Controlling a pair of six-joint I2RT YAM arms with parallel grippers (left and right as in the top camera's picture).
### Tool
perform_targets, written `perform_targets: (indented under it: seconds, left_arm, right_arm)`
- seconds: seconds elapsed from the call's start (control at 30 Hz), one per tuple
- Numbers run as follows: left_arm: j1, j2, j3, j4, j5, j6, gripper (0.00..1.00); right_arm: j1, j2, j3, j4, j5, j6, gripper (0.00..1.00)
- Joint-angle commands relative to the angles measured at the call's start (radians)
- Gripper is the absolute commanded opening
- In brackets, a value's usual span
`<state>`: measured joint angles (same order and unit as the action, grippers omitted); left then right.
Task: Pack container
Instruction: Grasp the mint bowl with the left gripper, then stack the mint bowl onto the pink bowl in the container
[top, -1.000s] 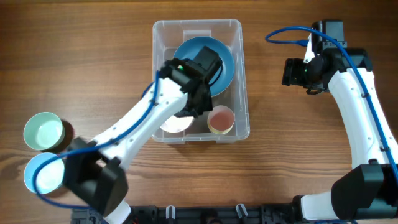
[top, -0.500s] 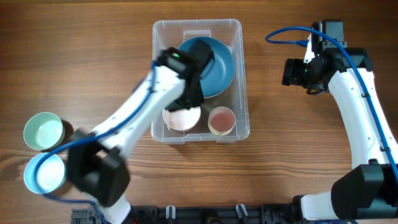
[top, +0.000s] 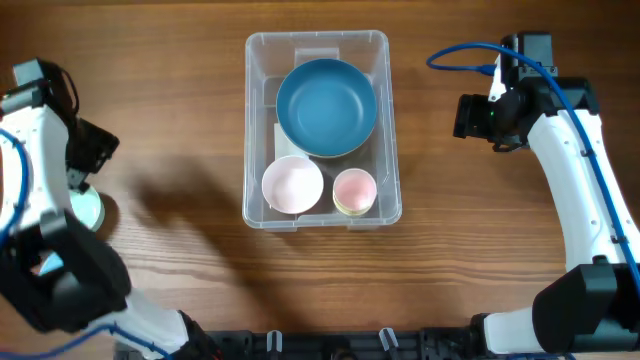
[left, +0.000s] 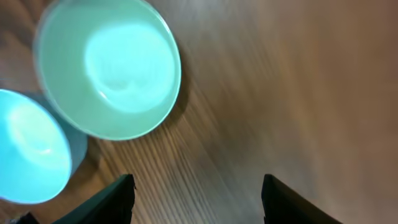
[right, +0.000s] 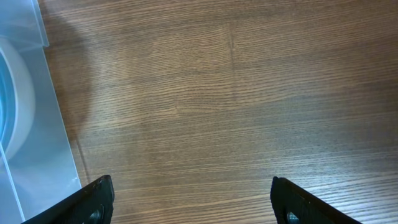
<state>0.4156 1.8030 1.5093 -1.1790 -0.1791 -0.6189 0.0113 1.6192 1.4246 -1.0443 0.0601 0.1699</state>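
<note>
The robot's left gripper will next go down toward the left in the wrist view onto the mint bowl's container-side rim, since that rim is clear of the light blue bowl.
The clear container stands mid-table and holds a large blue bowl, a pale pink bowl and a small pink cup. My left gripper hangs at the far left, well away from the container. In the left wrist view it is open over bare wood, with a mint green bowl and a light blue bowl just ahead and to the left. My right gripper hovers to the right of the container, open with nothing between its fingers. The container's wall shows at that view's left edge.
Part of the mint bowl peeks out beneath the left arm near the table's left edge. A blue cable loops off the right arm. Wooden tabletop lies between the left arm and the container.
The left arm left the pale pink bowl in the container's front-left corner and swung away to the far left, its jaws opening. The right arm has not moved.
</note>
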Motion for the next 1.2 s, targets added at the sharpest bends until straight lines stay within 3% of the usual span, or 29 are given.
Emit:
perform_targets:
  seconds: [0.0,0.2,0.23,0.27,0.3,0.4,0.47,0.67,0.8,0.93,1.07,1.17]
  left_arm:
    - [0.065,0.144,-0.014,0.033,0.051,0.044,0.66]
    - [0.122,0.249,-0.026,0.088,0.05,0.044,0.66]
    - [0.122,0.249,-0.037,0.111,0.051,0.044,0.62]
    - [0.122,0.249,-0.041,0.114,0.051,0.043,0.49]
    - [0.12,0.251,-0.042,0.117,0.051,0.043,0.26]
    - [0.117,0.251,-0.042,0.117,0.051,0.044,0.08]
    - [0.115,0.251,-0.042,0.119,0.051,0.043,0.04]
    - [0.052,0.211,0.032,0.085,0.134,0.093,0.04]
    - [-0.128,0.013,0.119,-0.005,0.134,0.126,0.04]
    - [-0.505,-0.229,0.122,-0.057,0.134,0.113,0.04]
    - [-0.867,-0.237,0.122,-0.097,0.134,0.003,0.04]
    - [-1.026,-0.181,0.12,-0.094,0.134,-0.053,0.04]
  right_arm:
    - [0.002,-0.007,0.01,-0.006,-0.009,-0.011,0.82]
    - [0.002,-0.007,0.01,-0.007,-0.008,-0.011,0.82]
    - [0.002,-0.007,0.01,-0.007,-0.008,-0.012,0.82]
    - [0.002,-0.007,0.01,-0.007,-0.008,-0.012,0.82]
    - [0.002,-0.007,0.011,-0.007,-0.008,-0.012,0.82]
    - [0.002,-0.007,0.011,-0.007,-0.008,-0.013,0.82]
    - [0.002,-0.007,0.01,-0.008,-0.008,-0.013,0.82]
    - [0.002,-0.007,0.01,-0.01,-0.008,-0.013,0.82]
    - [0.002,-0.007,0.01,-0.01,-0.008,-0.013,0.82]
    - [0.002,-0.007,0.01,-0.009,-0.008,-0.012,0.82]
    - [0.002,-0.007,0.01,-0.011,-0.009,-0.011,0.82]
    - [0.002,-0.007,0.01,-0.011,-0.009,-0.01,0.82]
